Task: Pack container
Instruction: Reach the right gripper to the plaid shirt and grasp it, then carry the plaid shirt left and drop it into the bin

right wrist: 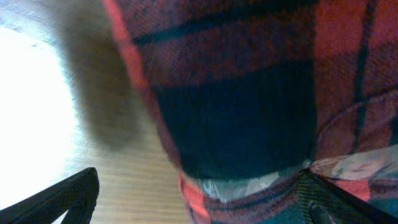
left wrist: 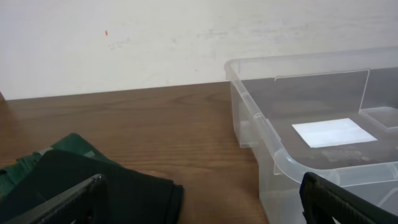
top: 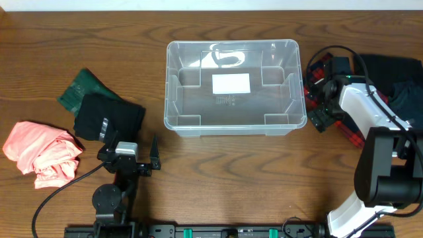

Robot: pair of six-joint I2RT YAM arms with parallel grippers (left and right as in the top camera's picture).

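Observation:
The robot's right gripper will next stay low and close its open fingers together on the plaid cloth's edge (top: 318, 110) beside the container (top: 173, 86), because that edge is already between them.
The clear container (top: 173, 86) stands empty at the table's middle, a white label (top: 230, 83) on its base. It also shows at the right of the left wrist view (left wrist: 273, 149). My left gripper (top: 129, 151) is open and empty near the front left, by a black cloth (top: 109, 116). My right gripper (top: 316, 103) is open just right of the container, down over a red and black plaid cloth (top: 352, 135). In the right wrist view the plaid cloth (right wrist: 236, 93) covers the right part of the frame, with bare table at the left, and lies between the open fingers (right wrist: 199, 199).
A green cloth (top: 82, 89) lies partly under the black cloth, and a pink cloth (top: 43, 152) lies at the far left. Dark clothes (top: 403, 86) are piled at the right edge. In the left wrist view the black cloth (left wrist: 93, 186) lies low left.

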